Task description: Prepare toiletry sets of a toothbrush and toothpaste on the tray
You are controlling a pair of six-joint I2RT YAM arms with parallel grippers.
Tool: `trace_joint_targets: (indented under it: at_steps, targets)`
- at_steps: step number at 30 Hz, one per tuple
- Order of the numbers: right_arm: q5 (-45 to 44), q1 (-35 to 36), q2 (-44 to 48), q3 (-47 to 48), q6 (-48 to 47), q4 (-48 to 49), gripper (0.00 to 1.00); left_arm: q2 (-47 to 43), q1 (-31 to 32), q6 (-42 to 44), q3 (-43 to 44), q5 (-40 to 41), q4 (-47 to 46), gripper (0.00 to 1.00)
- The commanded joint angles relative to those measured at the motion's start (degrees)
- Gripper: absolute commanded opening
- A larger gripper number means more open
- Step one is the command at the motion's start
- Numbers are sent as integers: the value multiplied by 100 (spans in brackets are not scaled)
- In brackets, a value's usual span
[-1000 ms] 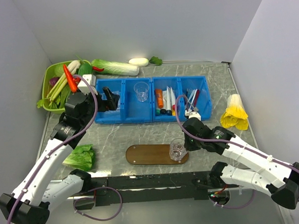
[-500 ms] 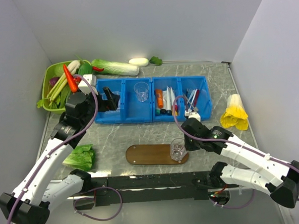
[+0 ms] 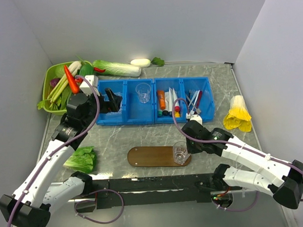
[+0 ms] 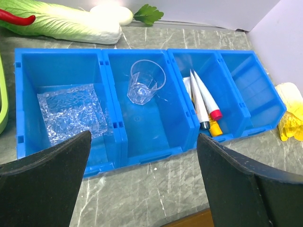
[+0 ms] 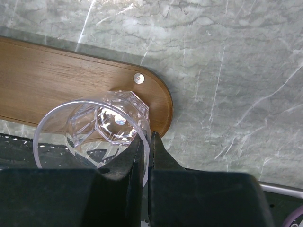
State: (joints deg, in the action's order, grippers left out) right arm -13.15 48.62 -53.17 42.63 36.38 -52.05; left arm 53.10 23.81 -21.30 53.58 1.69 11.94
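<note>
My left gripper still has to go left in the wrist view next and down onto the near part of the clear rippled plastic holder, because the holder lies low inside its bin.
The brown wooden tray (image 3: 148, 157) lies near the table's front edge; its right end shows in the right wrist view (image 5: 47, 80). My right gripper (image 3: 187, 146) (image 5: 146, 139) is shut on the rim of a clear plastic cup (image 3: 180, 152) (image 5: 94, 127), upright over the tray's right end. White toothpaste tubes (image 3: 172, 98) (image 4: 201, 99) lie in the third blue compartment. Thin toothbrushes (image 3: 195, 99) lie in the rightmost one. My left gripper (image 3: 112, 101) (image 4: 144, 137) is open and empty, above the bins' near edge.
Blue bins (image 3: 129, 114) (image 4: 109, 142) hold a second clear cup (image 3: 143, 92) (image 4: 147, 85), a clear rippled plastic holder and an orange tube (image 3: 162, 99). A green basket of vegetables (image 3: 52, 85) stands back left, a lettuce leaf (image 3: 81, 160) front left, a yellow bunch (image 3: 237, 115) right.
My right arm has shifted slightly toward the near edge with the cup still in its grip. The left arm has not moved.
</note>
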Motion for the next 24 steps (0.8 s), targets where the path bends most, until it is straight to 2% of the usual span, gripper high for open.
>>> trace_joint_targets:
  at_steps: [1,4,8,11,24]
  targets:
    - [-179,51,-27,-53,106,81,4,-10,-17,-6,-32,-90,-219,97]
    - [-188,77,-18,-45,115,72,12,-2,-17,-6,-32,-90,-219,97]
    - [-223,69,-10,-27,132,55,28,7,-17,-6,-32,-108,-228,97]
    - [-232,69,8,-1,141,37,35,7,-17,-6,-32,-125,-228,97]
    - [-241,77,114,131,168,37,52,-2,-17,-23,-41,-125,-228,97]
